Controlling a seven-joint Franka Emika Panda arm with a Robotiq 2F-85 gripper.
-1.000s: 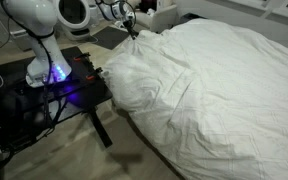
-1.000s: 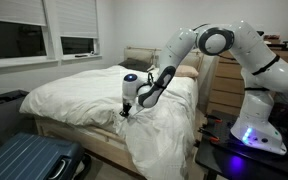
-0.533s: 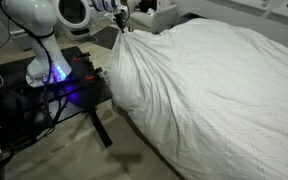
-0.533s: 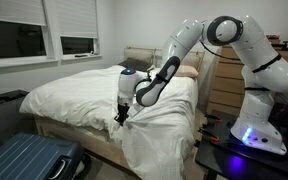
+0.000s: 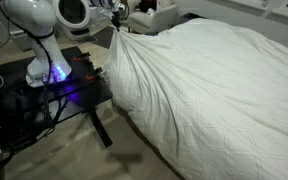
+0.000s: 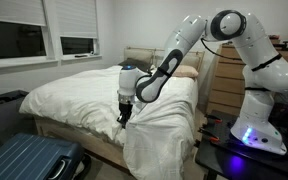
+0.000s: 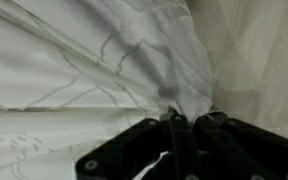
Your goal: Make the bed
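My gripper next opens its fingers to release the bunched corner of duvet and will then rise away from it, since the bed's wooden edge already lies below it.
The bed [image 5: 224, 80] [image 6: 79, 90] fills both exterior views, covered by a puffy white duvet [image 5: 184, 90] [image 6: 159, 135]. My gripper [image 5: 119, 22] [image 6: 123, 114] is shut on a bunched corner of the duvet at the bed's side edge and holds it lifted, so the cloth hangs in a taut drape down toward the floor. In the wrist view the black fingers [image 7: 149, 140] pinch a gathered fold of white duvet [image 7: 84, 60], with my gripper [image 7: 181, 120] closed tight around it.
A black metal-legged table [image 5: 54, 95] [image 6: 234, 155] with blue-glowing electronics holds the arm's base beside the bed. A blue suitcase [image 6: 29, 160] lies on the floor by the bed. A wooden dresser [image 6: 224, 85] stands behind the arm; windows [image 6: 34, 35] line the wall.
The gripper has risen and moved toward the foot of the bed with the duvet corner, pulling the crumpled fold out into a smooth taut drape.
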